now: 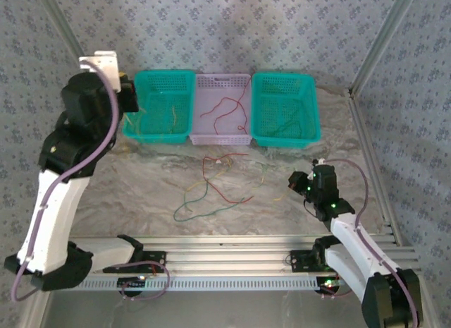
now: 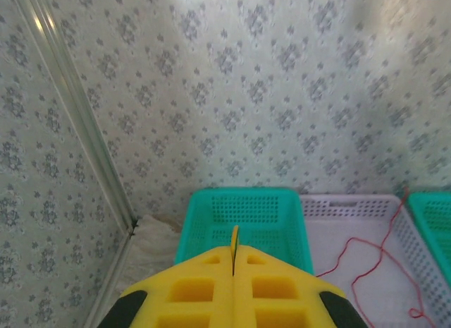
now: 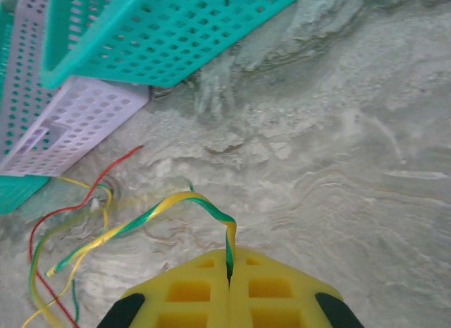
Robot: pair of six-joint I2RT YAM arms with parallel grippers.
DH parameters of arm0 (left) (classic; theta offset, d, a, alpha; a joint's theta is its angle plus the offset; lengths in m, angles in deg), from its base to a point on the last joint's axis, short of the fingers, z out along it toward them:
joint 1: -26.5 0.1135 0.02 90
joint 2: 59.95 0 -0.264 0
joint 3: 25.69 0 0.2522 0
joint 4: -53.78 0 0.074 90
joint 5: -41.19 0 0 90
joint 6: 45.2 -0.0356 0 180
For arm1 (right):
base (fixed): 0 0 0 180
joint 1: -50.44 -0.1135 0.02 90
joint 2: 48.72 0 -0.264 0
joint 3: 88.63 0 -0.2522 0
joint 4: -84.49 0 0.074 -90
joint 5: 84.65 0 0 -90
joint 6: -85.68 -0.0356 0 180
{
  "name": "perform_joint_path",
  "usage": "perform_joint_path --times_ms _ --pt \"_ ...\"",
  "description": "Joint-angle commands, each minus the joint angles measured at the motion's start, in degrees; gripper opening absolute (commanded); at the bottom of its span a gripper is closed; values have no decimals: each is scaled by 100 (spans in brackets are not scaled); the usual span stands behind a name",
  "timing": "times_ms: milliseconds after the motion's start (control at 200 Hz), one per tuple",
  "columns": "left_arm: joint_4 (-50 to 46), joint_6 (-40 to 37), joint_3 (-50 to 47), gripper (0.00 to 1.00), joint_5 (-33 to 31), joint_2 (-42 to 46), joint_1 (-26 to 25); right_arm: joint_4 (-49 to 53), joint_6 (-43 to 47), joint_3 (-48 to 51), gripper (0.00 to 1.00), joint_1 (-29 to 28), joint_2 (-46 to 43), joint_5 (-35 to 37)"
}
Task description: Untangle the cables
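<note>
The left gripper moves outward and down over the open middle of the nearer teal basket [image 1: 165,106] next. It releases the yellow cable there, since yellow wires already lie there.
The loose cables [image 1: 211,187], thin red, green and yellow wires, lie tangled on the table in front of the baskets. My right gripper [image 3: 229,263] is low over the table and shut on a green-and-yellow striped cable [image 3: 180,199] that arches left toward the tangle beside a red cable [image 3: 106,174]. In the top view the right gripper [image 1: 293,181] sits right of the tangle. My left gripper [image 2: 233,259] is raised above the left teal basket [image 2: 243,215], shut on a yellow cable [image 2: 235,238] whose end pokes out between the jaws. The top view has the left gripper [image 1: 132,102] at that basket's left rim.
Three baskets stand in a row at the back: left teal [image 1: 161,106] with yellow wires, lavender middle [image 1: 224,134] with a red wire [image 1: 225,109], right teal [image 1: 285,109] with a green wire. Patterned walls and metal frame posts [image 1: 373,53] enclose the table.
</note>
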Motion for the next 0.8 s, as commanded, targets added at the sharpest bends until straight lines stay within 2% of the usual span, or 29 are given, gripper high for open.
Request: perform_joint_path --times_ms 0,340,520,655,799 --pt "590 -104 90 0 66 -83 250 96 0 -207 0 -96 -143 -193" --pt "472 326 818 0 650 -1510 1017 396 26 -314 0 -175 -491 -188" --pt "562 495 844 0 851 -2261 1280 644 61 -560 0 -241 -803 -307" --pt "363 794 1132 0 1180 -3003 1580 824 233 -792 0 -401 -1028 -301" --pt "404 852 1391 0 1340 -3745 1674 891 467 -982 0 -668 -1106 -342"
